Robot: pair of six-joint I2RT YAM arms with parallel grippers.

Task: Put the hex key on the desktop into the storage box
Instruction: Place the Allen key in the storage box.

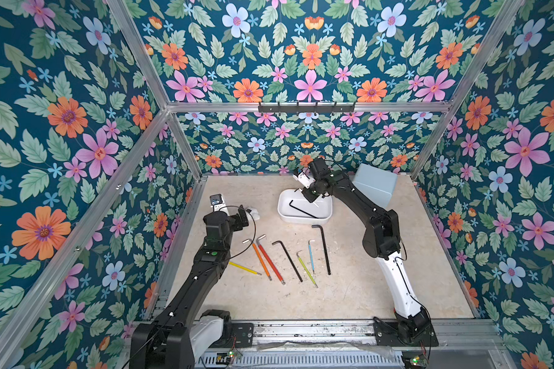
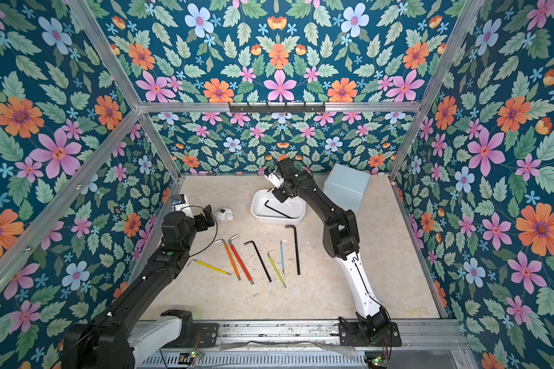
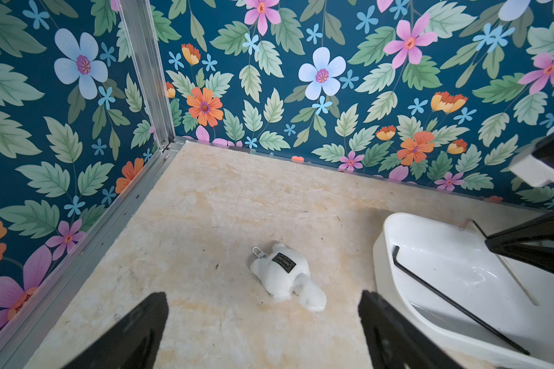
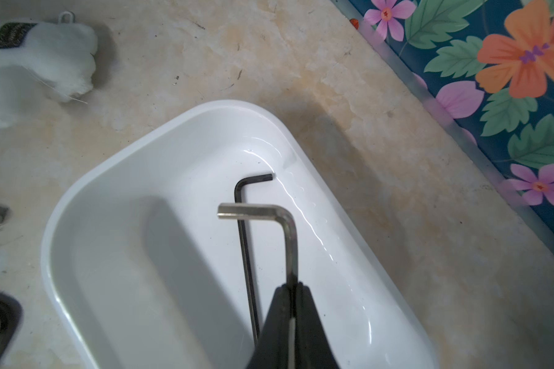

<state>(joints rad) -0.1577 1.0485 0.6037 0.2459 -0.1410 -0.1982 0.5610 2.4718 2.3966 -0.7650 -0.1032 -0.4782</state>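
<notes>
The silver hex key's long arm will go down to the box's bottom (image 1: pixel 309 206) beside the black hex key (image 4: pixel 245 242), where my right gripper will release it, because the box's bottom is below my gripper.
The white storage box (image 1: pixel 301 220) stands at the back middle of the desktop (image 1: pixel 349 287), with a black hex key (image 4: pixel 245 242) lying inside. My right gripper (image 4: pixel 293 287) hangs over the box, shut on the long arm of a silver hex key (image 4: pixel 288 230) whose straight end points down into it. Several more hex keys lie in a row on the desktop, among them yellow (image 1: pixel 243 268), red (image 1: pixel 271 260) and long black (image 1: pixel 325 249). My left gripper (image 3: pixel 263 335) is open with nothing between its fingers, low over the desktop left of the box.
A white plush toy (image 3: pixel 288 278) lies between my left gripper and the box. A taller pale blue box (image 1: pixel 375 185) stands at the back right, behind my right arm. Floral walls with aluminium rails close in the back and both sides.
</notes>
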